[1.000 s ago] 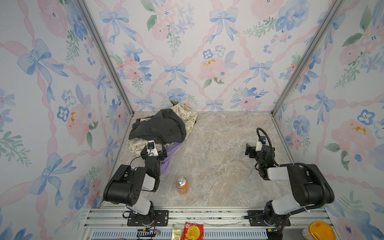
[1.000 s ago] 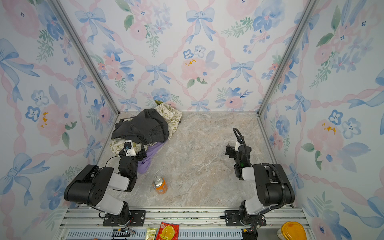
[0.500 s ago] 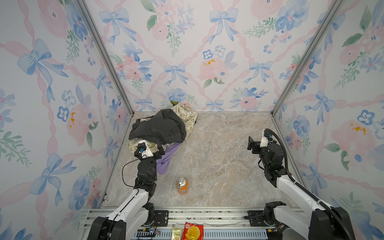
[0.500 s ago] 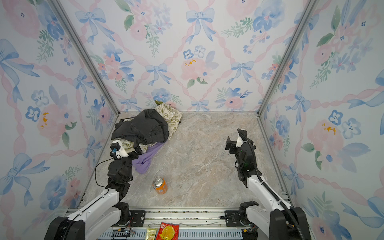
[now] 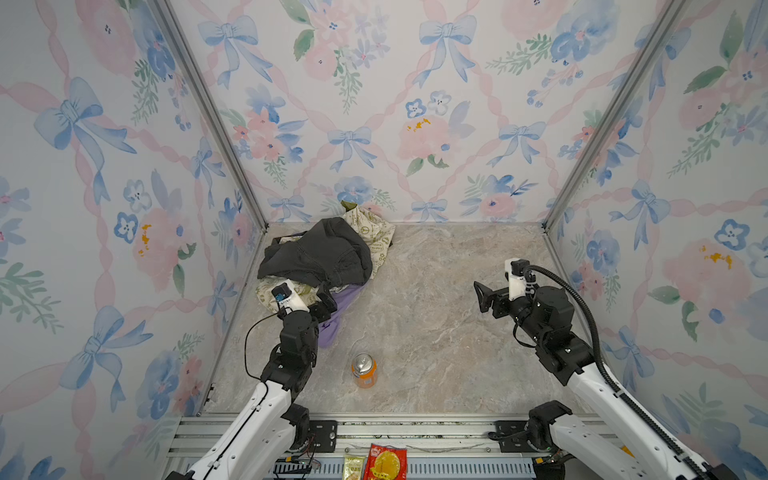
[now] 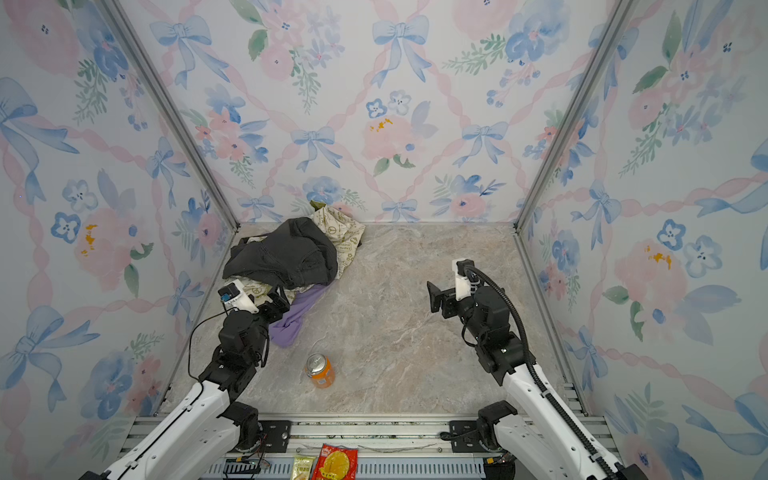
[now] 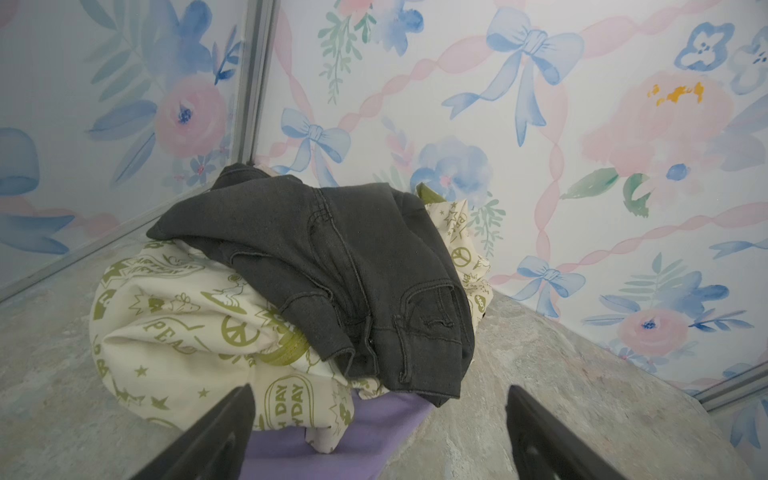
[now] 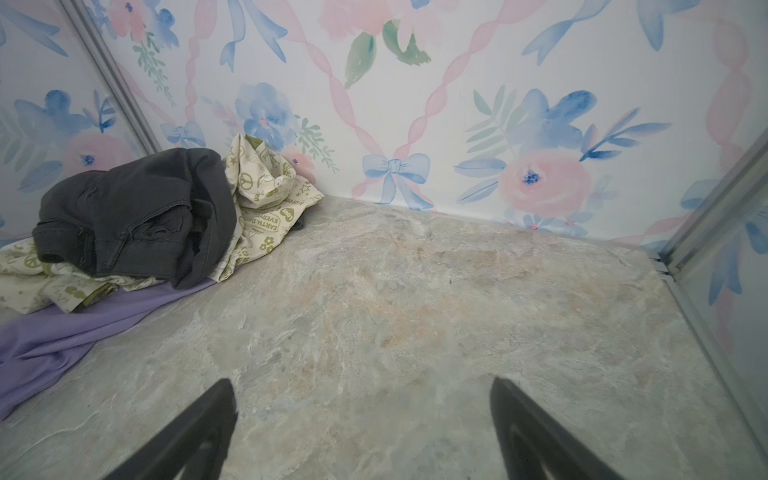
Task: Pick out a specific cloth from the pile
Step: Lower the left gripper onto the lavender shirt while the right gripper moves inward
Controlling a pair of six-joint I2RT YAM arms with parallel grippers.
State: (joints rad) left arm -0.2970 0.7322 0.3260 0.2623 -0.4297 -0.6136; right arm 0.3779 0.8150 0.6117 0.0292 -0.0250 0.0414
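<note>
The near end of the lilac cloth (image 5: 340,311) lies uncovered by the pile, so my left gripper will draw back and tilt down onto it next.
The pile (image 5: 291,291) lies in the far left corner. A charcoal-grey garment (image 5: 320,253) (image 7: 332,257) lies on top of a cream cloth with olive-green prints (image 5: 374,232) (image 7: 174,324). The lilac cloth (image 5: 340,311) (image 6: 297,316) (image 7: 365,432) (image 8: 62,332) pokes out flat from under the pile's near side. My left gripper (image 5: 322,301) (image 6: 276,303) (image 7: 379,390) hangs open just over that lilac edge and holds nothing. My right gripper (image 5: 484,297) (image 6: 436,297) (image 8: 361,382) is open above bare floor on the right, facing the back wall, with the pile off to its left.
An orange can (image 5: 364,370) (image 6: 320,370) stands upright on the marble floor near the front, just right of the left arm. Snack packets (image 5: 382,461) lie on the front rail. Floral walls enclose the floor on three sides.
Both arms have unfolded from a tucked pose and stretched forward. The left gripper has risen at the pile's near edge; the right gripper has risen and turned towards the pile.
</note>
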